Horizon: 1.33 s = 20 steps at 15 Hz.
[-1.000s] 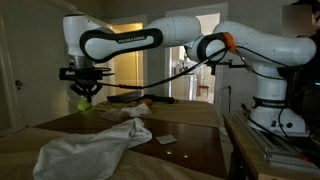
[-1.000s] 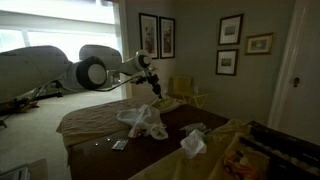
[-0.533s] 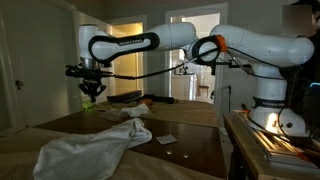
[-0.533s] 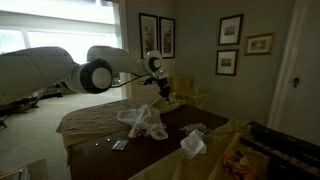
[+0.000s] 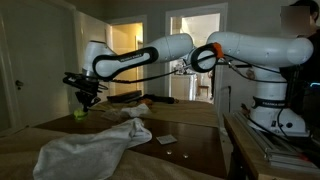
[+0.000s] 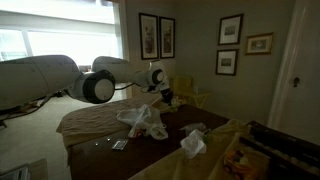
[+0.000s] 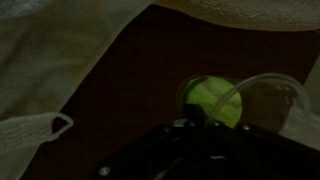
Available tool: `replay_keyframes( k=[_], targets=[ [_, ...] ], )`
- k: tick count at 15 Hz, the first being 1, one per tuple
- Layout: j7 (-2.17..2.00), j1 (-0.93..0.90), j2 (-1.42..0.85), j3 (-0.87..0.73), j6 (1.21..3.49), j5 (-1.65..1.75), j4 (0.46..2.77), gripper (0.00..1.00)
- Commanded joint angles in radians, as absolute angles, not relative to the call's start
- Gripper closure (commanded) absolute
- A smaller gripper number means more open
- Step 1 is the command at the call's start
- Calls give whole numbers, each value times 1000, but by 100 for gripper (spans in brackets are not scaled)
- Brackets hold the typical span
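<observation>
I should next lower the cup (image 7: 272,95) and its ball and release it on the clear, bare dark tabletop between the cloths, below my gripper.
A yellow-green ball (image 7: 213,100) sits inside a clear plastic cup (image 7: 272,95), right at the tips of my gripper (image 7: 205,122) in the wrist view. The dark fingers are shut, and the cup's thin rim seems to run between them. In an exterior view the ball (image 5: 80,114) hangs just under the gripper (image 5: 86,97), slightly above the far left end of the dark wooden table (image 5: 190,150). From the opposite side the gripper (image 6: 163,96) is over the table's far end. The cup can be made out faintly around the ball in the second exterior view.
A crumpled white cloth (image 5: 95,148) lies on the table near the gripper, seen also as cloth (image 6: 143,122) and cloth (image 7: 60,70). A second cloth (image 6: 192,142) lies nearer the front. A small card (image 5: 166,139) rests mid-table. Framed pictures (image 6: 157,36) hang behind.
The arm swung a little sideways and back, and the gripper now sits lower, closer to the table's far end. The ball came down with it. The fingers stayed shut.
</observation>
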<state>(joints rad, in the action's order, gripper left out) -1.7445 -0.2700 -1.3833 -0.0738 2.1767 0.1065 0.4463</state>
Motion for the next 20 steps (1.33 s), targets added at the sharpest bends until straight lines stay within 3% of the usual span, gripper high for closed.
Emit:
replay_keyframes(
  k=[1,13,20],
  targets=[
    [-1815,-258,-1428,-52,2255,52,447,99],
    [-2061,-252,-1425,-51,2187,30,461,99],
    [-2018,-246,-1320,-65,1888,54,468,99]
  ],
)
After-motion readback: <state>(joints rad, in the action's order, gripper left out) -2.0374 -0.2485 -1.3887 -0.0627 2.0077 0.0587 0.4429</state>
